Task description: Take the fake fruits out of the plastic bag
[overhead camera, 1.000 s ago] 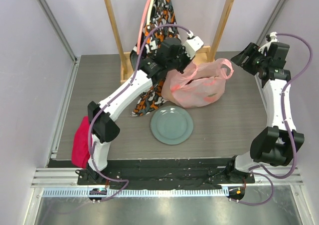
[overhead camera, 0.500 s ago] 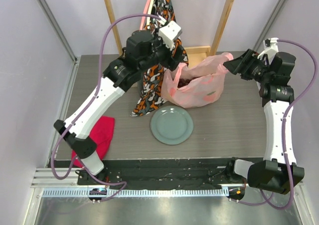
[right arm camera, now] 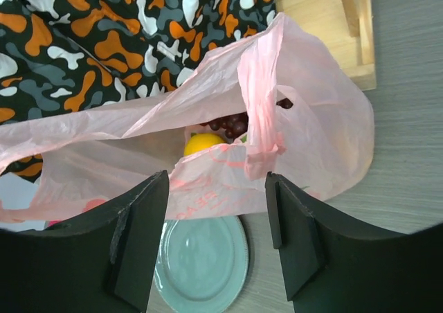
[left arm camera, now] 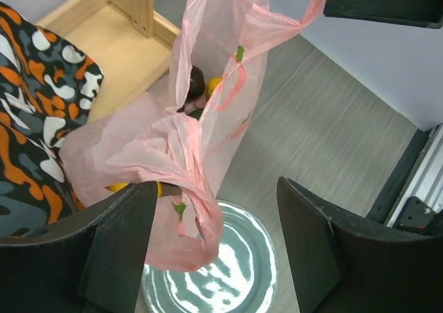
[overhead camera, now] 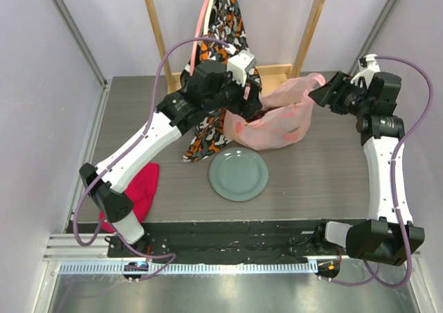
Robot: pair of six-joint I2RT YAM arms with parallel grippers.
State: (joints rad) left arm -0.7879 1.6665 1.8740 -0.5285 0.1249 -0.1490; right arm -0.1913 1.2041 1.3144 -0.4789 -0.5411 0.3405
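I will ease my left gripper outward along the bag handle loop (left arm camera: 201,209) next and close on it, because the loop already hangs between the wide fingers.
The pink plastic bag (overhead camera: 275,124) stands at the back middle of the table with its mouth up. Inside it I see a yellow fruit (right arm camera: 203,144) and a dark purple grape bunch (right arm camera: 232,124); these fake fruits show as well in the left wrist view, the grapes (left arm camera: 194,84) and the yellow one (left arm camera: 214,86). My left gripper (overhead camera: 250,104) hovers open over the bag's left rim, and a bag handle loop (left arm camera: 201,209) hangs loose between its wide jaws (left arm camera: 216,195). My right gripper (overhead camera: 324,93) is open beside the bag's right handle (overhead camera: 313,86), with the bag below its jaws (right arm camera: 216,178).
A grey-green plate (overhead camera: 239,174) lies just in front of the bag. An orange-black-white garment (overhead camera: 205,136) hangs from a wooden frame (overhead camera: 278,70) behind and left of the bag. A red cloth (overhead camera: 137,188) lies near the left arm's base.
My left gripper has opened and let go of the bag's handle, and that arm has risen and shifted left. My right gripper has come in to the bag's right handle.
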